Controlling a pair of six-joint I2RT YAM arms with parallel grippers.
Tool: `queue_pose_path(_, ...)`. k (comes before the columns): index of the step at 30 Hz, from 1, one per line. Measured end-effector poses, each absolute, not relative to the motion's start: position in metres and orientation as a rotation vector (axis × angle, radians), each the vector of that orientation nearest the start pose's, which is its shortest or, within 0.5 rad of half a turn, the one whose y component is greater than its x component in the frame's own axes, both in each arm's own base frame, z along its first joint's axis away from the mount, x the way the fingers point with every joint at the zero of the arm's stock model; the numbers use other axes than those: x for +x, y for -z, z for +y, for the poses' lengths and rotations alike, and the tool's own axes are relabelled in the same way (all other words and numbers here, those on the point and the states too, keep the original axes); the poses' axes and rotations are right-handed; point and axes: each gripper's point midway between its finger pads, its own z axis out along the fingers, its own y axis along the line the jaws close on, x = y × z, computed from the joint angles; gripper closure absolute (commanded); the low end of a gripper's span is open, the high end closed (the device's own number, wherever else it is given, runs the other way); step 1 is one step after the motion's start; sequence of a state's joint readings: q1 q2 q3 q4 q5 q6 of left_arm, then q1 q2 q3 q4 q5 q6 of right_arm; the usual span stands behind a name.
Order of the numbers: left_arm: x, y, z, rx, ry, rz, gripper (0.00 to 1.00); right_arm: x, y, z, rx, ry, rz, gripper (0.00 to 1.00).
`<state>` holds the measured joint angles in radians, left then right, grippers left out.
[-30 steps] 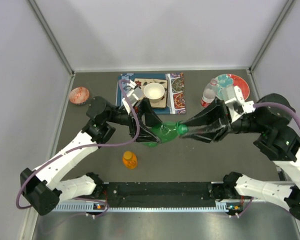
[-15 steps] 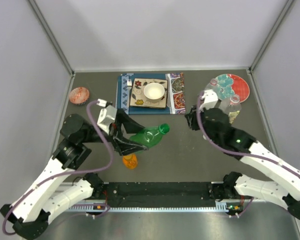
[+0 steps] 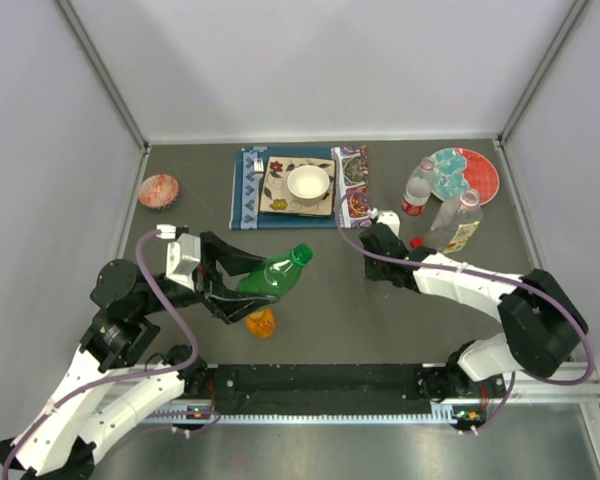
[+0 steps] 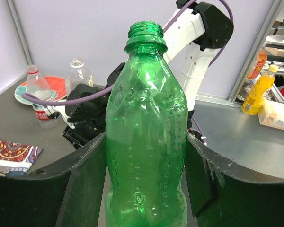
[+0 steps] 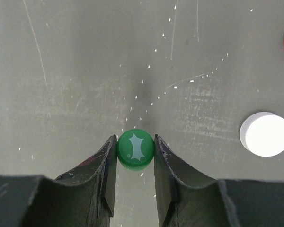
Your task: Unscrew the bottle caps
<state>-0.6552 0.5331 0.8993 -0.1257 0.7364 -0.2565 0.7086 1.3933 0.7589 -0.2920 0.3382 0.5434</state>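
Note:
My right gripper needs to go down next onto the bare table beside the white cap [image 5: 265, 134] and open there, because the table under the green cap [image 5: 135, 149] is clear.
My left gripper [image 3: 250, 288] is shut on the green bottle [image 3: 271, 274] and holds it off the table, neck [image 4: 146, 34] open and capless, pointing toward the right arm. My right gripper [image 3: 373, 246] points down at the table, shut on the green cap [image 5: 135, 149]; I cannot tell whether the cap touches the surface. The white cap [image 5: 265, 134] and red cap [image 3: 416, 241] lie beside it. The small red-label bottle [image 3: 417, 187] and the larger clear bottle [image 3: 454, 221] stand uncapped at the back right. The orange bottle [image 3: 260, 321], cap on, stands just under the green bottle.
A white bowl [image 3: 308, 183] sits on patterned mats at the back centre. A small patterned bowl [image 3: 159, 190] is at the back left. A colourful plate [image 3: 470, 170] lies at the back right behind the clear bottles.
The grippers came apart at the green bottle's neck. My left arm drew the capless bottle left and nearer. My right gripper carried the green cap down to the table beside the red and white caps.

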Motion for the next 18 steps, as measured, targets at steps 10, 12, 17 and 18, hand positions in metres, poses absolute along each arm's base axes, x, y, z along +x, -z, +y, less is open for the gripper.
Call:
queue_pose_path(10, 0.090, -0.379, -0.222, 0.899, 1.210, 1.254, 0.72, 0.284, -0.021, 0.172, 0.012, -0.080, 2.511, 1.00)
queue_pose_path(12, 0.092, -0.377, -0.222, 0.896, 1.208, 1.260, 0.72, 0.291, -0.023, 0.175, 0.028, -0.097, 2.503, 1.00)
queue_pose_path(17, 0.093, -0.376, -0.222, 0.892, 1.199, 1.261, 0.72, 0.294, -0.022, 0.178, 0.032, -0.110, 2.511, 0.79)
queue_pose_path(18, 0.093, -0.376, -0.222, 0.893, 1.198, 1.261, 0.72, 0.293, -0.022, 0.178, 0.032, -0.113, 2.512, 0.77)
